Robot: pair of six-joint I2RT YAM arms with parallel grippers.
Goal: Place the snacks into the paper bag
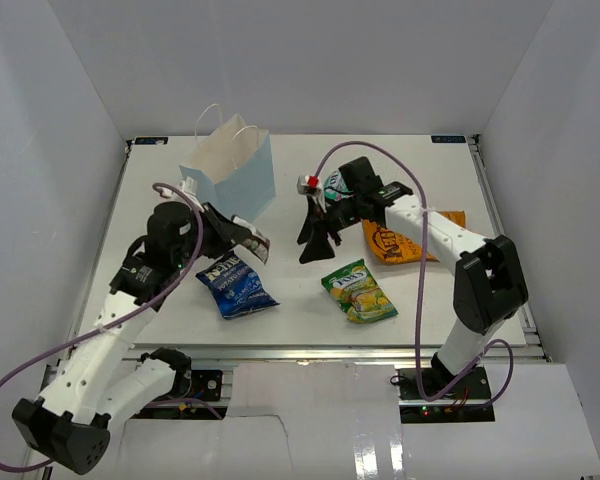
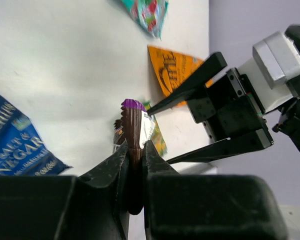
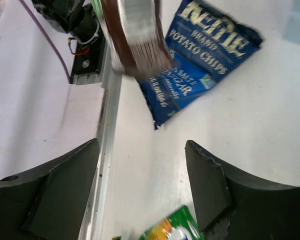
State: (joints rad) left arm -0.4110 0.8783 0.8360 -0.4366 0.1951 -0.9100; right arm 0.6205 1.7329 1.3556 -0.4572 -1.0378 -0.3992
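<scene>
The paper bag's opening (image 1: 225,153) faces up between the bag's handles, so my left gripper will next rise and swing outward over it to release the bar (image 1: 257,246) inside.
The pale blue paper bag (image 1: 230,172) stands upright at the back left. My left gripper (image 1: 250,240) (image 2: 135,147) is shut on the small dark brown bar (image 1: 257,246) (image 2: 132,131), held above the table in front of the bag. The bar (image 3: 132,37) also shows at the top of the right wrist view. My right gripper (image 1: 320,245) (image 3: 140,165) hangs open just right of it, with nothing between its fingers. The blue crisp bag (image 1: 237,285) (image 3: 205,55), green-yellow candy bag (image 1: 358,290) (image 3: 172,229) and orange crisp bag (image 1: 412,242) (image 2: 172,67) lie flat. A small teal bag (image 1: 332,184) (image 2: 146,12) sits behind the right arm.
White walls enclose the table on three sides. The metal rail (image 3: 107,115) at the table's near edge runs well in front of the right gripper. The right gripper's fingers (image 2: 190,90) reach close to the left gripper.
</scene>
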